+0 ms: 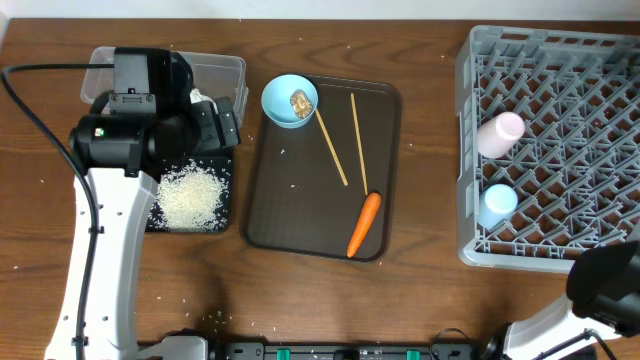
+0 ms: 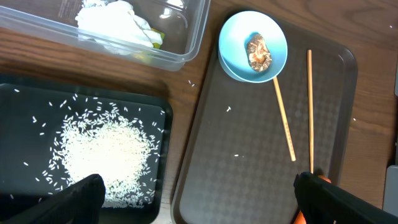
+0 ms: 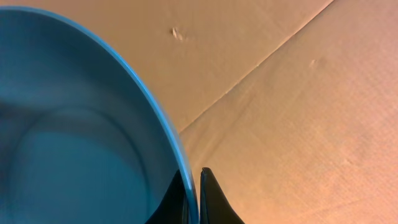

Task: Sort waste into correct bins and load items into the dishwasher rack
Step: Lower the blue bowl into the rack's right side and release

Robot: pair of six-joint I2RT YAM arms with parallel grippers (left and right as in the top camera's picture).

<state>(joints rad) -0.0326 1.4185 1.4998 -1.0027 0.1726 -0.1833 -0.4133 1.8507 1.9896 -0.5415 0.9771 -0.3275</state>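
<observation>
Next, my right gripper will swing outward over the rack's empty wires, which lie to its left in the overhead view, and release the bowl clear of both cups.
My left gripper [image 2: 199,202] hangs open over the seam between the black tray [image 2: 25,99], which holds white rice [image 2: 106,152], and the brown serving tray. Tissue [image 2: 115,22] and a yellow-green wrapper [image 2: 155,38] lie in the clear tub [image 1: 225,68]. The small light blue bowl [image 1: 290,101] holds a brown lump [image 2: 258,51]. Two chopsticks [image 1: 331,147] and a carrot [image 1: 364,224] lie on the serving tray. My right gripper [image 3: 194,177] is shut on the large blue bowl's [image 3: 74,124] rim, off the table. The rack [image 1: 560,140] holds a pinkish cup [image 1: 500,132] and a light blue cup [image 1: 497,204].
The dark brown serving tray [image 1: 300,200] lies mid-table between the bins and the rack. Stray rice grains dot the wood around the black tray and the table's front. The right arm's base [image 1: 600,285] shows at the lower right corner.
</observation>
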